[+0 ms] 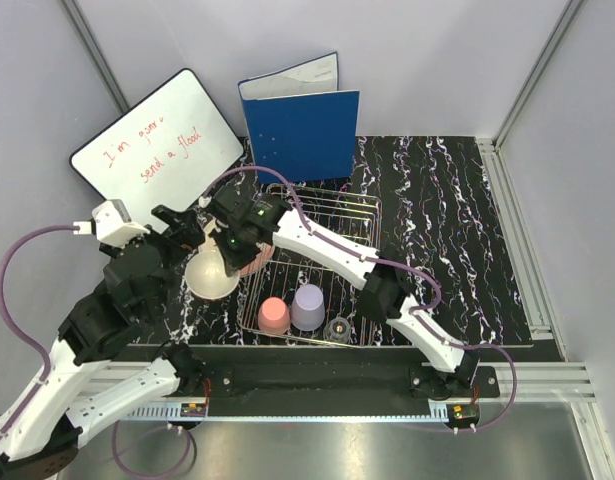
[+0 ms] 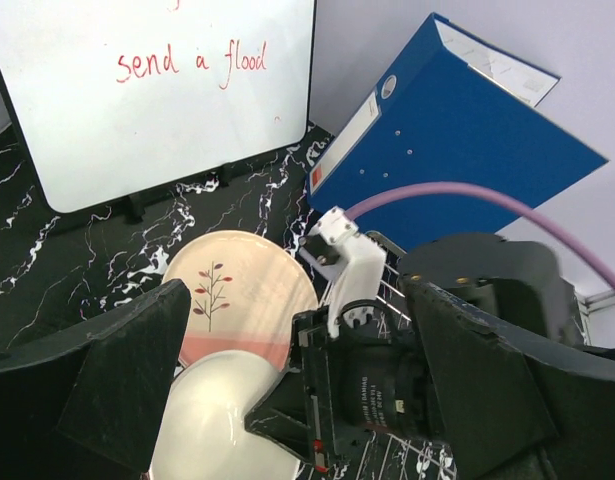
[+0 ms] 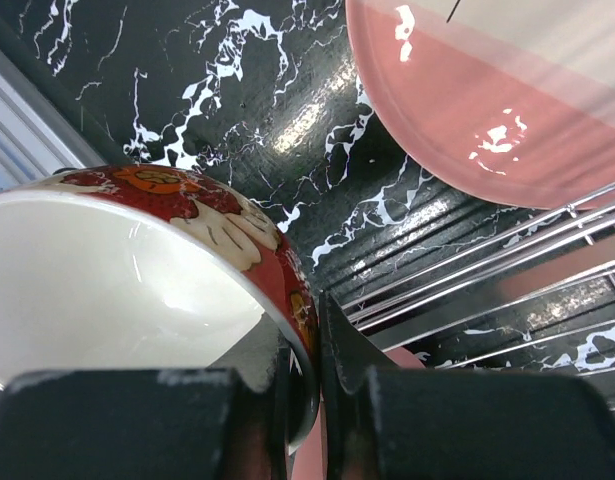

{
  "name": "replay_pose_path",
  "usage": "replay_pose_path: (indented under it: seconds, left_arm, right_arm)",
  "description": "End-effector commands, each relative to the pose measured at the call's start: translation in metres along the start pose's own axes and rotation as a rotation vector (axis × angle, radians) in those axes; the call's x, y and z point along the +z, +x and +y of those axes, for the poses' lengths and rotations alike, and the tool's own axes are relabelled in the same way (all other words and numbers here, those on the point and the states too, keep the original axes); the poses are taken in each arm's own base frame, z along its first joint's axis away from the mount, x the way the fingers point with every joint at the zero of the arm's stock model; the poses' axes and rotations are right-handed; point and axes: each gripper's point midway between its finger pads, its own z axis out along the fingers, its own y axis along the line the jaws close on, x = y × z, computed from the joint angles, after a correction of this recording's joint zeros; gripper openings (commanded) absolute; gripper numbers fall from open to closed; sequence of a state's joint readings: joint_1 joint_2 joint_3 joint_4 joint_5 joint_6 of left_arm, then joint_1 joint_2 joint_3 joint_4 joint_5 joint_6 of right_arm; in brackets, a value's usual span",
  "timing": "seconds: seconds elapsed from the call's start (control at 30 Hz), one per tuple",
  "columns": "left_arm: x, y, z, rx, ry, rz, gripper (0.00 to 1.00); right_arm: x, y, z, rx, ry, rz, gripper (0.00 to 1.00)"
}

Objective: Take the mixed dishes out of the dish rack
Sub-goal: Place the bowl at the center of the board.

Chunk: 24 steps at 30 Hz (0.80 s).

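Note:
I will move my right gripper outward across the rack and lower the red bowl to release it on the bare tabletop beside the blue binder.
The silver wire dish rack stands mid-table. A pink cup, a lavender cup and a small clear glass sit upside down along its front. My right gripper is shut on the rim of the red bowl, cream inside, and holds it tilted at the rack's left edge. My left gripper is open, its jaws wide and empty, short of the bowl and the right gripper's body. A cream and salmon plate lies just beyond them. The pale blue plate is hidden.
A whiteboard leans at the back left and a blue binder stands behind the rack. Grey walls close in the sides. The black marbled table stretches right of the rack.

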<state>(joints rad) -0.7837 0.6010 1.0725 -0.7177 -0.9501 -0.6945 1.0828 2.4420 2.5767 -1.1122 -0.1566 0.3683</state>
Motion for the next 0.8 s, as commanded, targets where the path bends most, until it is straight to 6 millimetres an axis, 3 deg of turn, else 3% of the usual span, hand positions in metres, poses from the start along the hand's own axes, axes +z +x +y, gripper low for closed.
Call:
replay_pose_path:
  seconds: [0.0, 0.3, 0.43, 0.53, 0.6, 0.7, 0.77]
  left_arm:
    - [0.001, -0.006, 0.000, -0.029, -0.015, -0.024, 0.99]
    - [0.005, 0.009, -0.003, -0.022, -0.013, 0.011, 0.99]
    - [0.004, 0.008, -0.001, -0.022, -0.017, 0.007, 0.99]
    - [0.003, 0.004, 0.001, -0.028, -0.018, -0.001, 0.99]
    - [0.002, 0.001, 0.000, -0.038, -0.013, -0.007, 0.99]
    - [0.000, -0.002, -0.002, -0.047, -0.002, -0.005, 0.99]
    - [0.000, -0.002, -0.004, -0.049, 0.008, 0.001, 0.99]
  right_arm:
    - [-0.020, -0.019, 0.033, -0.053, -0.129, -0.065, 0.00]
    - [0.010, -0.001, 0.042, -0.072, -0.155, -0.006, 0.00]
    - [0.007, -0.010, 0.039, -0.078, -0.129, -0.052, 0.00]
    - [-0.018, -0.034, 0.036, -0.083, -0.106, -0.144, 0.00]
    - [-0.047, -0.053, 0.033, -0.059, -0.110, -0.212, 0.00]
    - [-0.089, -0.078, 0.007, -0.007, -0.063, -0.300, 0.00]
    - [-0.124, -0.093, -0.028, 0.055, -0.003, -0.365, 0.00]
